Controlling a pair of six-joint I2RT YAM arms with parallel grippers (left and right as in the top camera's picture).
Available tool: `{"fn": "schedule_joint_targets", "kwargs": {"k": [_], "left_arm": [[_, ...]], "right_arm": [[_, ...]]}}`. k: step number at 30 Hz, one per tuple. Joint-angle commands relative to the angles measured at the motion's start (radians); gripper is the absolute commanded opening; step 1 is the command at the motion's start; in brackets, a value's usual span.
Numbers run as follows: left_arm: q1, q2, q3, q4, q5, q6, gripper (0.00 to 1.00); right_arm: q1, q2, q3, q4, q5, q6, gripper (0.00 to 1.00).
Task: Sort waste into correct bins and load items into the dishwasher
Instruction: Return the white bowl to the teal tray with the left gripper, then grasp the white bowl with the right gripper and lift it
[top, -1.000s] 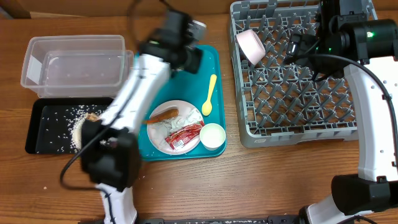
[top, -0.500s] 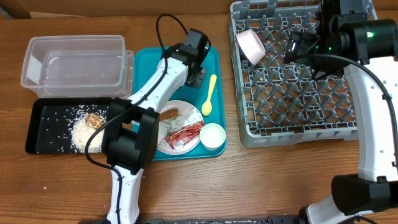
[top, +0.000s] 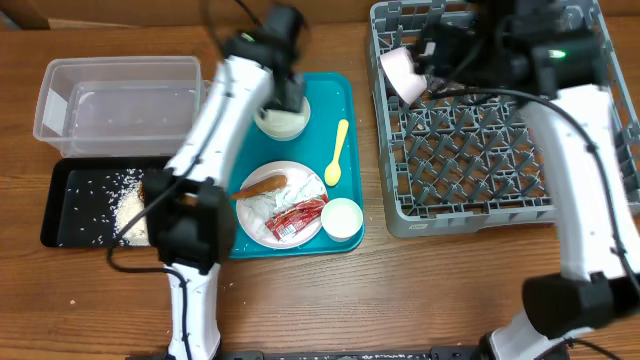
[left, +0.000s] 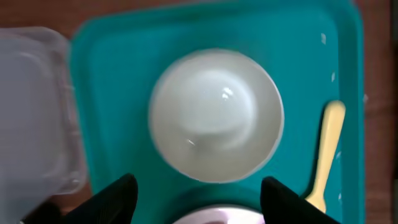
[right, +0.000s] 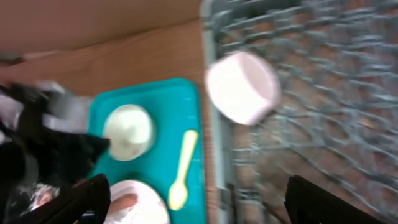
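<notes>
My right gripper needs to leave the rack next, then move down onto the rack side of the rim of the empty white bowl (top: 280, 122) on the teal tray.
A white bowl (top: 280, 122) (left: 216, 115) sits on the far end of the teal tray (top: 340, 95). My left gripper (top: 281, 104) (left: 199, 200) hovers over it, open, with nothing between its fingers. On the tray are a yellow spoon (top: 338, 152) (right: 180, 168), a small white cup (top: 341, 217), and a white plate (top: 300, 180) with a sausage (top: 262, 185), crumpled paper and a red packet (top: 296, 219). A pink bowl (top: 403, 72) (right: 242, 87) lies tilted in the grey dish rack (top: 480, 150). My right gripper (top: 432, 50) (right: 208, 202) hangs open and empty above the rack's left side.
A clear plastic container (top: 120, 95) stands at the back left beside the tray. In front of it, a black tray (top: 70, 215) holds scattered rice and a food scrap. The left arm stretches from the table's front edge over the black tray and the teal tray.
My left gripper has swung left over the tray's far end and opened; the white bowl now shows beneath it. My right arm has moved left across the rack to the pink bowl.
</notes>
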Motion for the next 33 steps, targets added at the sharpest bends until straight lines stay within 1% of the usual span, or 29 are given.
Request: {"fn": "schedule_joint_targets", "kwargs": {"k": [1, 2, 6, 8, 10, 12, 16, 21, 23, 25, 27, 28, 29, 30, 33], "left_arm": [[0.126, -0.008, 0.143, -0.056, 0.121, -0.072, 0.66], [0.155, -0.008, 0.163, -0.064, 0.14, -0.072, 0.66], [0.264, -0.008, 0.188, -0.078, 0.24, -0.071, 0.68], [0.303, -0.008, 0.182, -0.089, 0.275, -0.072, 0.67], [0.328, -0.008, 0.177, -0.101, 0.279, -0.071, 0.67], [0.344, -0.008, 0.176, -0.111, 0.278, -0.053, 0.66], [0.343, -0.008, 0.176, -0.118, 0.248, -0.022, 0.65], [0.332, -0.008, 0.173, -0.117, 0.232, -0.023, 0.64], [0.332, -0.008, 0.173, -0.117, 0.232, -0.023, 0.64], [0.332, -0.008, 0.173, -0.117, 0.232, -0.023, 0.64], [0.332, -0.007, 0.171, -0.117, 0.232, -0.023, 0.64], [0.332, -0.007, 0.17, -0.116, 0.232, -0.023, 0.64], [0.332, -0.007, 0.167, -0.114, 0.232, -0.023, 0.64], [0.332, -0.007, 0.163, -0.114, 0.232, -0.023, 0.64], [0.331, -0.006, 0.158, -0.113, 0.233, -0.023, 0.64]], "right_arm": [[0.082, 0.077, 0.002, 0.055, -0.034, 0.045, 0.9], [0.106, 0.101, 0.002, 0.08, -0.034, 0.049, 0.9], [0.202, 0.206, 0.002, 0.171, -0.03, 0.07, 0.82], [0.24, 0.267, 0.002, 0.203, 0.002, 0.114, 0.81], [0.268, 0.326, 0.002, 0.227, 0.055, 0.161, 0.8], [0.282, 0.377, 0.002, 0.252, 0.079, 0.197, 0.79], [0.297, 0.487, 0.002, 0.306, 0.074, 0.275, 0.73], [0.309, 0.571, 0.002, 0.354, 0.056, 0.283, 0.64], [0.311, 0.587, 0.002, 0.362, 0.057, 0.29, 0.56], [0.311, 0.593, 0.001, 0.373, 0.057, 0.292, 0.52], [0.311, 0.595, 0.0, 0.38, 0.057, 0.293, 0.44], [0.311, 0.595, 0.0, 0.381, 0.057, 0.293, 0.37], [0.311, 0.595, -0.001, 0.381, 0.057, 0.293, 0.34], [0.311, 0.595, -0.007, 0.384, 0.057, 0.292, 0.24], [0.311, 0.595, -0.024, 0.39, 0.058, 0.291, 0.09]]}}
